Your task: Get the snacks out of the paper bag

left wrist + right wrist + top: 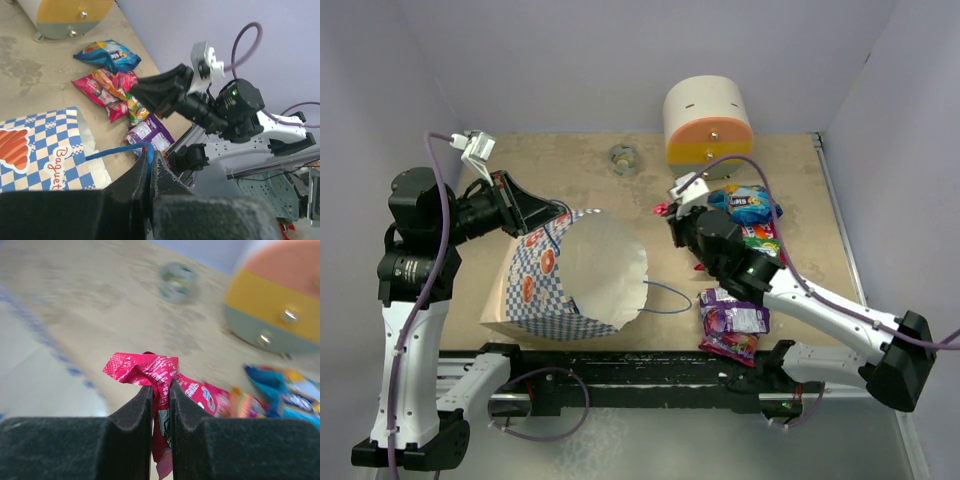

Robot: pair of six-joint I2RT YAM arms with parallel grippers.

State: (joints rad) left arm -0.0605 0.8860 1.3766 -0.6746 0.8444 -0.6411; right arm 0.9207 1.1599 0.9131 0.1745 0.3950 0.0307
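Observation:
I will bring my right gripper rightward in the top view and down to release, as the pink and green packets are below it there.
The blue-and-white checkered paper bag (560,285) lies on its side at the left, its cream mouth facing right; it also shows in the left wrist view (35,155). My left gripper (149,157) is shut on the bag's blue cord handle (112,150) at the bag's upper rim (552,216). My right gripper (160,386) is shut on a red snack packet (150,369) and holds it just right of the bag's mouth (665,209). Other snacks lie on the table: a blue packet (748,203), pink and green ones (107,89), a purple one (732,318).
A rounded cream-orange-yellow drawer box (707,120) stands at the back. A small round metal object (623,158) lies left of it. The bag's other cord handle (670,298) trails on the table toward the purple packet.

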